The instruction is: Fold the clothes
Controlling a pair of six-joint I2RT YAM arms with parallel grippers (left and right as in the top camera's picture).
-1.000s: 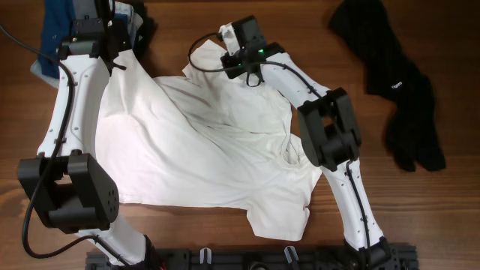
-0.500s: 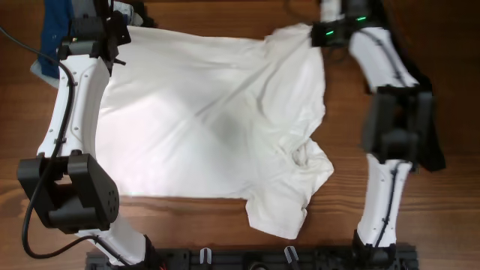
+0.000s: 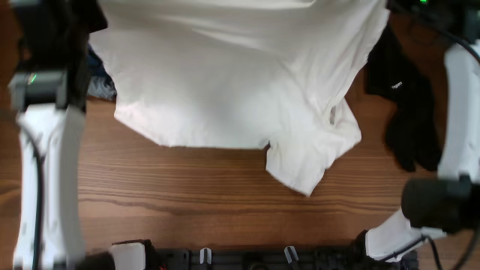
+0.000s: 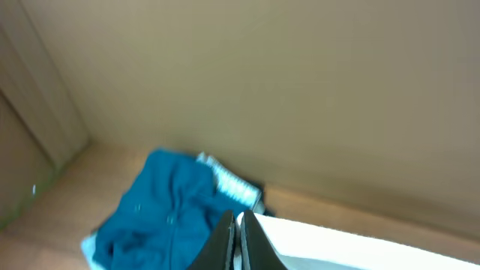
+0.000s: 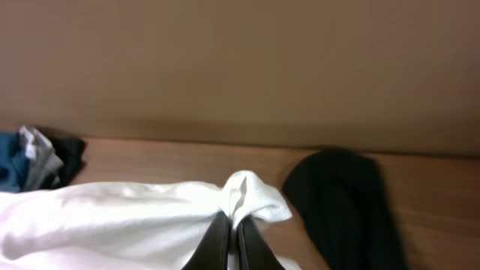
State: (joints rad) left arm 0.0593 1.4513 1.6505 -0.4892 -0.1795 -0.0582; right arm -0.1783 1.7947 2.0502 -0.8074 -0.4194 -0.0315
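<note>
I will lower my left gripper toward the tabletop beside the blue garment and let go of the shirt's edge a little above the table, because that edge is still held high above the table.
The clothes, a white shirt (image 3: 240, 75), hang spread wide across the top of the overhead view, held up by two upper corners. One sleeve (image 3: 311, 161) droops lowest at the right. In the left wrist view my left gripper (image 4: 235, 225) is shut on the shirt's edge (image 4: 337, 244). In the right wrist view my right gripper (image 5: 232, 229) is shut on a bunched corner of the shirt (image 5: 247, 195). In the overhead view both grippers' fingertips are hidden at the top edge; only the white arms (image 3: 45, 150) (image 3: 457, 97) show.
A black garment (image 3: 405, 105) lies on the wooden table at the right, also seen in the right wrist view (image 5: 345, 202). A blue garment (image 4: 161, 214) lies at the back left, partly covered by the shirt (image 3: 101, 79). A black rail (image 3: 247, 259) runs along the near edge.
Both arms have pulled apart and risen. The shirt went from crumpled on the table to spread flat, then lifted toward the camera. It now fills the top of the overhead view.
</note>
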